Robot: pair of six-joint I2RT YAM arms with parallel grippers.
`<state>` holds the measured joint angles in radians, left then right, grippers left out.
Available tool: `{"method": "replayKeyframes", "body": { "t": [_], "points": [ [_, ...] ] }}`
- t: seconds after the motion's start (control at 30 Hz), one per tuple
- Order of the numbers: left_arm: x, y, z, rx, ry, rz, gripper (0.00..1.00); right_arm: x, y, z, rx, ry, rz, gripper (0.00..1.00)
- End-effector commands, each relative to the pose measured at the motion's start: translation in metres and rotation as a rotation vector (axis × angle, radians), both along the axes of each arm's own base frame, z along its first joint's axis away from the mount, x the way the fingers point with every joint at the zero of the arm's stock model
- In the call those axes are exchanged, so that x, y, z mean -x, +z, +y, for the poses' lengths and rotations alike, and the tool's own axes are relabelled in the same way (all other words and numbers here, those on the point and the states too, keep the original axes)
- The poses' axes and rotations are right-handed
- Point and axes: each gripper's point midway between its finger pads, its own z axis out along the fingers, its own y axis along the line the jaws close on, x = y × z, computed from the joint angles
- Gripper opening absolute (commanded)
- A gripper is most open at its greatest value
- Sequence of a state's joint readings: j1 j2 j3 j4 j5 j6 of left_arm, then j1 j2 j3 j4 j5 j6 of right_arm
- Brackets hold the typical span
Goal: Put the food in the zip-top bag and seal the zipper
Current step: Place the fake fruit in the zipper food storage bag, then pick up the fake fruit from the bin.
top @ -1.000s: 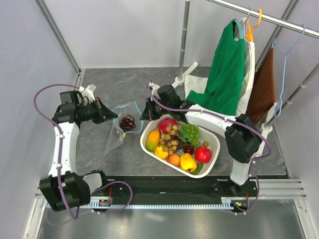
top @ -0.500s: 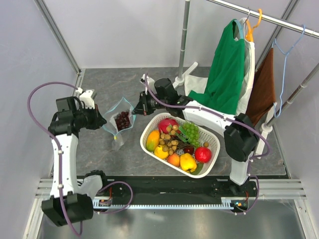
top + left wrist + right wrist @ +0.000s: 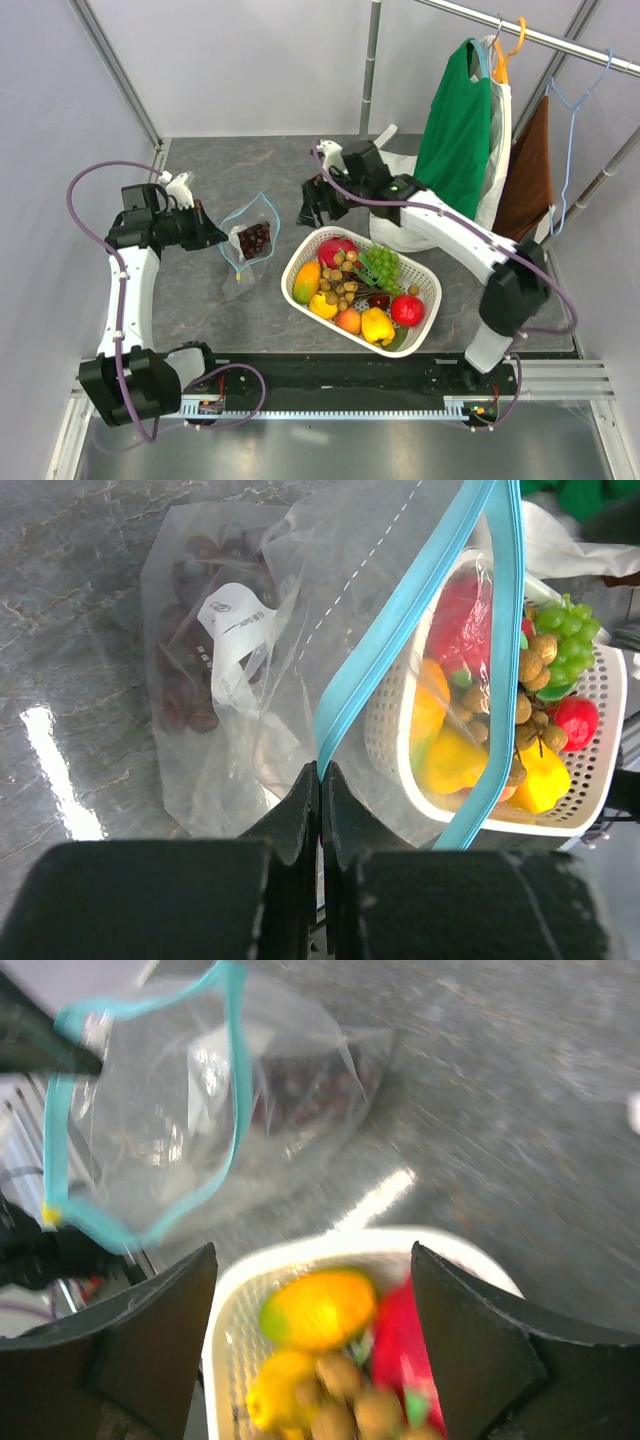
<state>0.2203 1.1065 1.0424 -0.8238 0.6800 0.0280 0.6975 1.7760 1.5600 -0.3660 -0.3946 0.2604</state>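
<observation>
My right gripper should move back and go down into the basket (image 3: pixel 425 300) onto the brown berries' stem (image 3: pixel 366 284), because the stem is below the gripper and closer to my base.
The clear zip-top bag (image 3: pixel 245 250) lies left of the white basket (image 3: pixel 425 300), mouth gaping. Dark purple grapes (image 3: pixel 256 240) sit inside it. My left gripper (image 3: pixel 216 235) is shut on the teal zipper (image 3: pixel 395 630) at the mouth's left end, pinching the strip between its fingertips (image 3: pixel 300 800). My right gripper (image 3: pixel 308 212) hovers open and empty above the basket's far-left rim, right of the bag. In the right wrist view, a mango (image 3: pixel 318 1310) and brown berries (image 3: pixel 345 1405) lie below the open gripper (image 3: pixel 312 1255), and the bag (image 3: pixel 170 1120) is up left.
The basket holds more food: green grapes (image 3: pixel 380 262), a peach (image 3: pixel 348 320), a yellow pepper (image 3: pixel 377 325) and a red fruit (image 3: pixel 407 310). Clothes on hangers (image 3: pixel 460 140) hang from a rail at back right. A metal pole (image 3: pixel 368 80) stands behind.
My right gripper has let go of the bag's mouth, opened, and pulled back right toward the basket. The left gripper keeps its pinch on the zipper and has shifted slightly.
</observation>
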Motion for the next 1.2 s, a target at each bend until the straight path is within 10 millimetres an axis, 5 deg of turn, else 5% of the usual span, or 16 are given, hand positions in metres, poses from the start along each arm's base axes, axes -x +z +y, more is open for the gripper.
{"method": "replayKeyframes", "body": {
  "t": [0.0, 0.1, 0.13, 0.23, 0.47, 0.83, 1.17],
  "points": [
    [-0.015, 0.019, -0.007, 0.071, 0.012, -0.038, 0.02, 0.032, 0.029, -0.064, 0.150, 0.065, -0.171, 0.87],
    [-0.016, 0.021, -0.006, 0.063, 0.013, -0.054, 0.02, 0.060, 0.024, -0.105, 0.244, 0.086, -0.240, 0.90],
    [-0.016, 0.020, -0.006, 0.062, 0.012, -0.055, 0.02, 0.070, 0.004, -0.118, 0.297, 0.088, -0.204, 0.91],
    [-0.014, 0.020, -0.005, 0.053, 0.011, -0.061, 0.02, 0.085, -0.011, -0.139, 0.369, 0.097, -0.195, 0.91],
    [-0.011, 0.020, -0.006, 0.056, 0.010, -0.063, 0.02, 0.139, -0.040, -0.147, 0.374, 0.430, -0.193, 0.83],
    [-0.011, 0.020, -0.006, 0.054, 0.007, -0.059, 0.02, 0.145, -0.085, -0.116, 0.434, 0.580, -0.327, 0.79],
    [-0.010, 0.018, -0.006, 0.046, -0.004, -0.058, 0.02, 0.131, -0.120, -0.120, 0.546, 0.572, -0.357, 0.74]
  ]
}}
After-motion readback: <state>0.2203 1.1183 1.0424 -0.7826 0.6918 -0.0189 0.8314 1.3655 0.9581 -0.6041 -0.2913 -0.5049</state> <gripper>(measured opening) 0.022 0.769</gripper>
